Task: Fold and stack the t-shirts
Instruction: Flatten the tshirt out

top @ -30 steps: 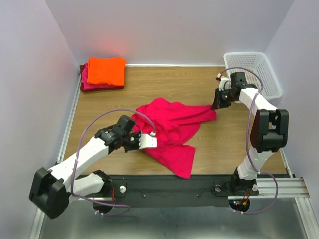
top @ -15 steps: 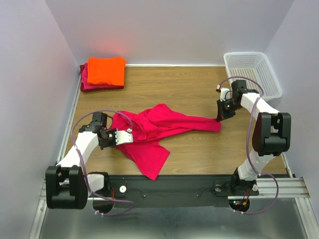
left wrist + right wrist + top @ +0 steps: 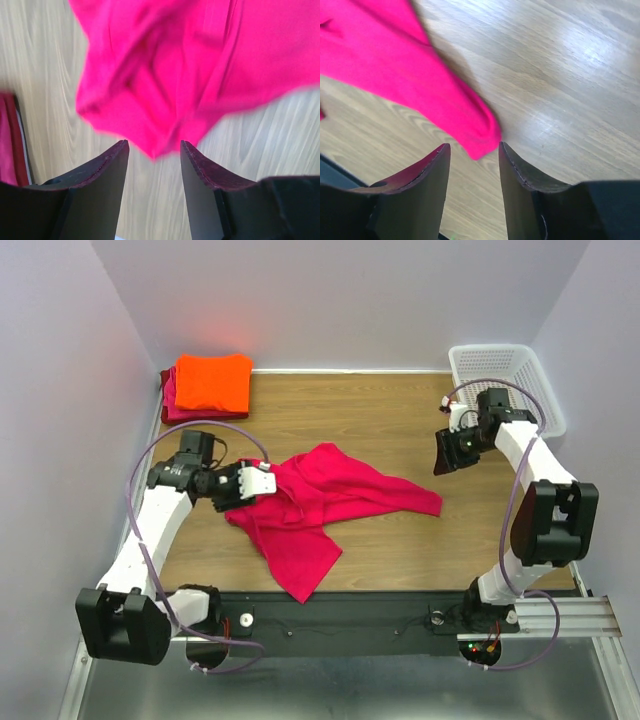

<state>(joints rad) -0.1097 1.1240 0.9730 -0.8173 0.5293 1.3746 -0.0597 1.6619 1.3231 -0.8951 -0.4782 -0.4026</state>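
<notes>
The t-shirt lies creased at its bunched middle fold. So I will swing my left gripper to the right in the top view and lower onto that fold.
A magenta-pink t-shirt [image 3: 320, 505] lies crumpled and loose across the middle of the wooden table. My left gripper [image 3: 250, 483] hangs over its left edge with its jaws open; the cloth [image 3: 190, 75] lies below them, a corner just past the fingertips. My right gripper [image 3: 445, 455] is lifted above the shirt's right tip [image 3: 480, 135], jaws open with nothing between them. A folded bright orange t-shirt [image 3: 212, 382] rests on a folded darker red t-shirt [image 3: 172, 412] at the far left corner.
A white mesh basket [image 3: 505, 385] stands at the far right corner. Walls close in the table on the left, back and right. The edge of the red stack [image 3: 11, 140] shows at the left of the left wrist view.
Both grippers held the pink shirt and have let it go, jaws opening. The left arm dragged the cloth leftward, then lifted; the right gripper rose away from the shirt's right tip.
</notes>
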